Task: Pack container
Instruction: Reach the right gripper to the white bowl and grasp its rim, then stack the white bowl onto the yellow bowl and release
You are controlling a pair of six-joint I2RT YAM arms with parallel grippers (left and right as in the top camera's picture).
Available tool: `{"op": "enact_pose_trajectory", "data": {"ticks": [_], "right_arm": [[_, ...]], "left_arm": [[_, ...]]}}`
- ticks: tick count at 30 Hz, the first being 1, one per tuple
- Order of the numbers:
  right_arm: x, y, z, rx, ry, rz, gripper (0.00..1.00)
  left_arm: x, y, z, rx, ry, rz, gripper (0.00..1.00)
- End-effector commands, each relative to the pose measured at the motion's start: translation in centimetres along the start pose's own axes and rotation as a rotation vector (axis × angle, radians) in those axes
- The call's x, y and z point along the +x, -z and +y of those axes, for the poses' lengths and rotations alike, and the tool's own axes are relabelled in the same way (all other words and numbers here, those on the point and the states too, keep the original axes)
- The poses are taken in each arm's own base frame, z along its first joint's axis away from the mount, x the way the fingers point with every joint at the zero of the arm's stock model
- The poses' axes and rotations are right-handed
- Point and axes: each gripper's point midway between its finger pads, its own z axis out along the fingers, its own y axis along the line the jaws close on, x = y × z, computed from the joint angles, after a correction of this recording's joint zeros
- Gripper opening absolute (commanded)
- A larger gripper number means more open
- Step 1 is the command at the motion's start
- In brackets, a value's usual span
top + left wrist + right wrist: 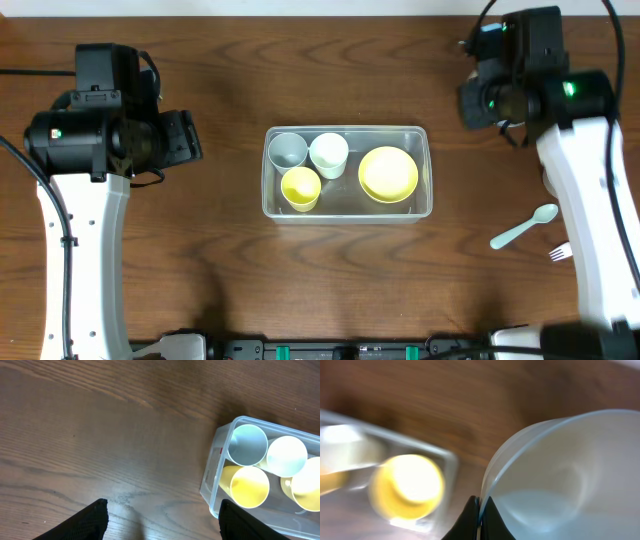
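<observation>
My right gripper moves its bowl left in the overhead view next, then down into the yellow bowl [388,173] [411,485], then releases it, as that one stands empty.
The clear container [346,214] sits at the table's middle. It holds a pale-blue cup [288,150], a white cup [328,153], a yellow cup [300,187] and a yellow bowl [388,173]. My right gripper [480,510] is shut on the rim of a white bowl [570,475], held above the table to the right of the container [447,462]. That bowl is hidden under the right arm [520,80] in the overhead view. My left gripper [162,520] is open and empty, above bare wood to the left of the container [212,467].
A pale-blue spoon [523,228] and a white fork [560,251] lie on the table at the right, beside the right arm. The wooden table runs all round the container.
</observation>
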Motion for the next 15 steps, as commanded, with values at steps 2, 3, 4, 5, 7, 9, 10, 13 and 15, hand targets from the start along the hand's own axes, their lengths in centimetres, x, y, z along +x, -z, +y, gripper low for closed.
{"op": "enact_pose_trajectory", "data": {"ticks": [2, 3, 4, 5, 7, 9, 10, 13, 15], "right_arm": [[1.1, 0.7, 7.0, -0.177, 0.131, 0.032, 0.01], [1.6, 0.6, 8.5, -0.199, 0.163, 0.051, 0.01], [1.9, 0.5, 9.5, -0.214, 0.183, 0.062, 0.01], [2.2, 0.1, 10.5, -0.226, 0.192, 0.078, 0.01], [2.9, -0.6, 12.1, -0.245, 0.209, 0.110, 0.01], [3.5, -1.6, 13.1, -0.254, 0.206, 0.146, 0.01], [3.8, -2.1, 13.4, -0.256, 0.195, 0.163, 0.01], [5.1, -4.1, 13.8, -0.251, 0.172, 0.236, 0.01], [6.1, -5.5, 13.9, -0.246, 0.158, 0.284, 0.01]], "left_arm": [[0.2, -0.4, 0.2, -0.006, 0.009, 0.015, 0.71], [0.2, -0.4, 0.2, -0.006, 0.009, 0.015, 0.71], [0.2, -0.4, 0.2, -0.006, 0.009, 0.015, 0.72], [0.2, -0.4, 0.2, -0.006, 0.009, 0.015, 0.71], [0.2, -0.4, 0.2, -0.006, 0.009, 0.015, 0.72], [0.2, -0.4, 0.2, -0.006, 0.009, 0.015, 0.71], [0.2, -0.4, 0.2, -0.006, 0.009, 0.015, 0.71], [0.2, -0.4, 0.2, -0.006, 0.009, 0.015, 0.71], [0.2, -0.4, 0.2, -0.006, 0.010, 0.015, 0.71]]}}
